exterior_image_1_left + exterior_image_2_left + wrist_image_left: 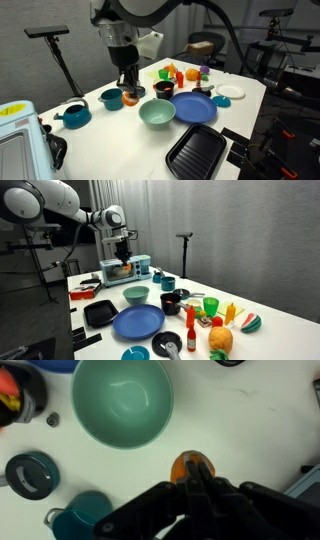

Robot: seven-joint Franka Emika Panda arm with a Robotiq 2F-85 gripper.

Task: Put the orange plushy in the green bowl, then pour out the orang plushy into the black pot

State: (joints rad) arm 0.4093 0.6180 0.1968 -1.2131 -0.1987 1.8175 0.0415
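Observation:
The robot's gripper needs to move across over the pale green bowl's open middle and then down to release the plushy, because it still hangs outside the bowl's rim.
The orange plushy shows in the wrist view as a small round toy pinched between my gripper's fingers, which are shut on it. In an exterior view the gripper is held well above the table with the plushy at its tips. The pale green bowl stands empty just beyond the plushy, also seen in both exterior views. The black pot sits behind the bowl, near the toy foods.
Two teal pots stand beside the gripper. A dark-blue plate, a black tray and a white plate lie past the bowl. Colourful toy foods sit at the back.

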